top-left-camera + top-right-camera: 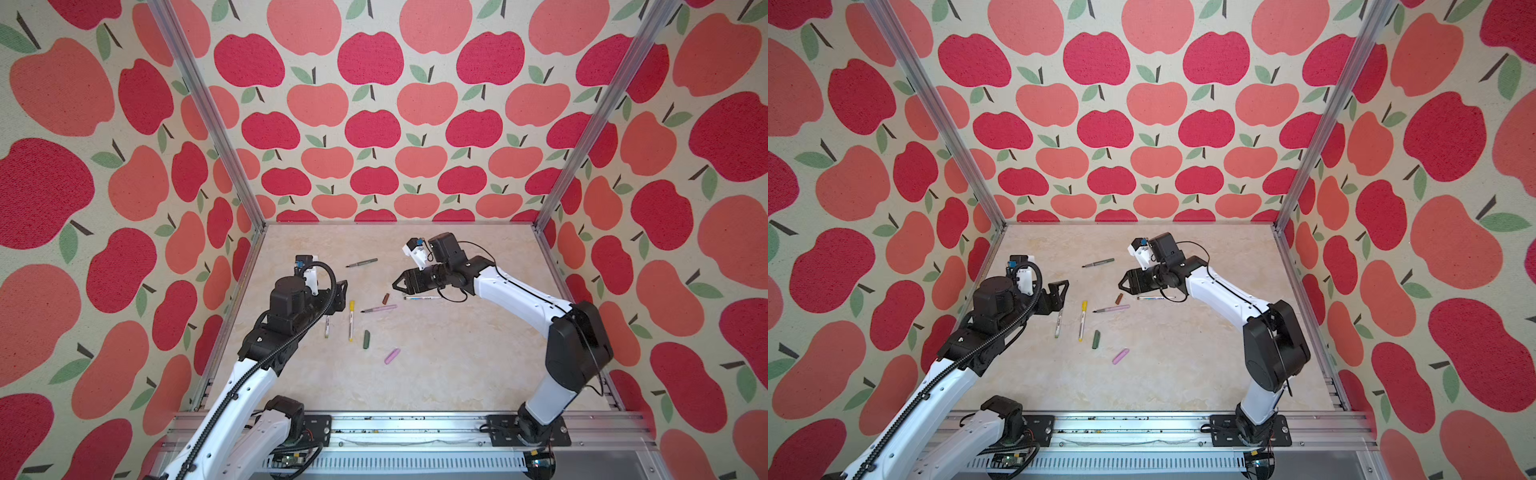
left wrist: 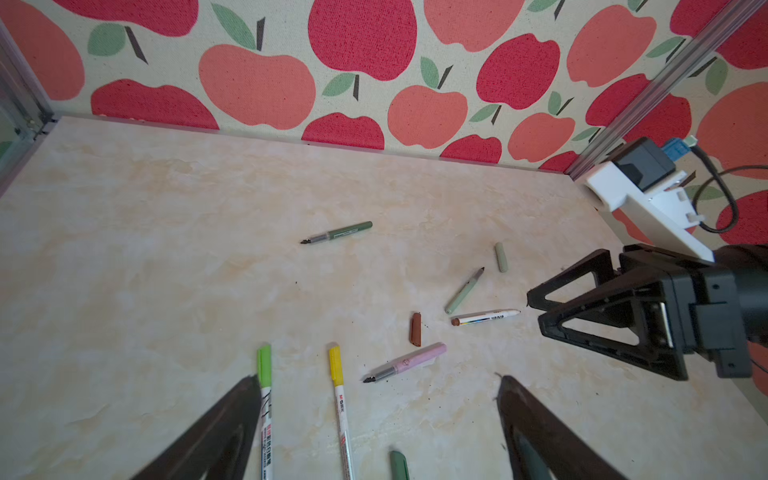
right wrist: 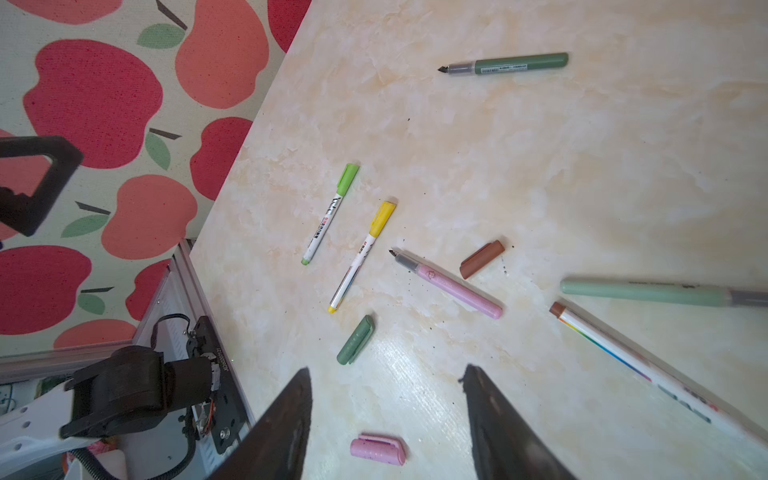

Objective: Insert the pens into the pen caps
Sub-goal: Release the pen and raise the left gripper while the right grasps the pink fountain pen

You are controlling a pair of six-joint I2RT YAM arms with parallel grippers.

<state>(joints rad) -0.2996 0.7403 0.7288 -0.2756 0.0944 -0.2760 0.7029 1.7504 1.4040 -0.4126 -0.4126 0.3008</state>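
Observation:
The pink pen lies below my right gripper, beside the brown cap. I need to lower the gripper next, onto the pink pen's body [image 1: 377, 308] [image 3: 436, 278] behind its grey front.
My left gripper [image 2: 376, 380] hangs open over the table with nothing between its fingers. A white pen with a lime cap [image 2: 264, 399] lies along one finger, and a white pen with a yellow cap [image 2: 338, 399] lies between the fingers. A pink pen [image 1: 380, 308], a dark green pen [image 1: 361, 262] and a white pen with a brown end [image 1: 422, 297] lie uncapped. The pale sage pen [image 2: 464, 291] and sage cap [image 2: 500, 257] lie near my right gripper [image 1: 399, 284], which is open and empty. Brown cap [image 1: 386, 298], dark green cap [image 1: 366, 338] and pink cap [image 3: 377, 449] lie loose.
Apple-patterned walls with metal corner posts [image 1: 540, 224] close in the marbled table [image 1: 457, 374] on three sides. The arm bases sit on the metal rail [image 1: 407, 432] at the front edge.

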